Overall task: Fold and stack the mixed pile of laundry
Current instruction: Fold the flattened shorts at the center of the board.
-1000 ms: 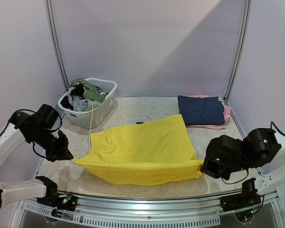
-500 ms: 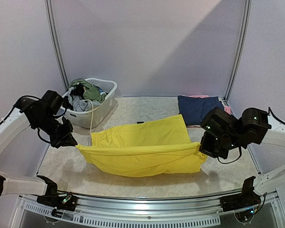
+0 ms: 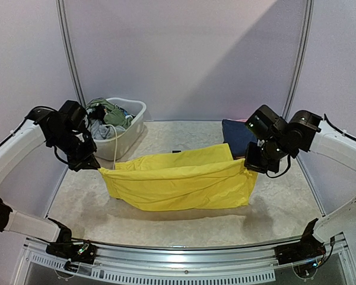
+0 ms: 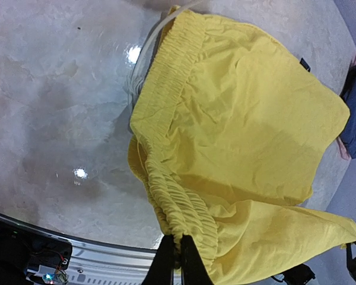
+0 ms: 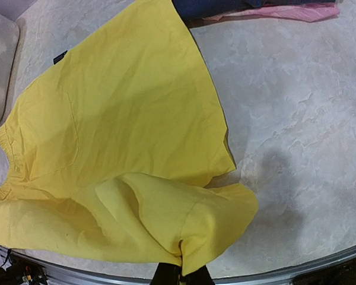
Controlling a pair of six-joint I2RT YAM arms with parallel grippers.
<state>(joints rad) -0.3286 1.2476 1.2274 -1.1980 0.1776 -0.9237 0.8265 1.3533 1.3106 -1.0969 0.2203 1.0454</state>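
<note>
The left gripper moves outward and down onto the far waistband corner by the tub (image 4: pixel 185 16) next and releases, as the garment's far half lies flat on the tabletop.
A bright yellow garment (image 3: pixel 178 181) with an elastic waistband hangs stretched between both arms above the table, its near half lifted and carried toward the far half, which still lies flat. My left gripper (image 3: pixel 98 169) is shut on the gathered waistband (image 4: pixel 184 219) at the garment's left end. My right gripper (image 3: pixel 247 168) is shut on the hem corner (image 5: pixel 193 249) at its right end. A white drawstring (image 3: pixel 114 155) trails from the waistband toward the tub. The rest of the mixed laundry pile (image 3: pixel 107 119), green, grey and dark pieces, fills the white tub.
The white plastic tub (image 3: pixel 129 135) stands at the back left. A folded navy garment (image 3: pixel 237 135) lies on a pink one (image 5: pixel 296 12) at the back right, just behind my right arm. Metal frame posts rise at both back corners.
Both grippers have lifted the garment's near edge off the table and carried it away from the bases toward the far edge, folding the yellow cloth over itself.
</note>
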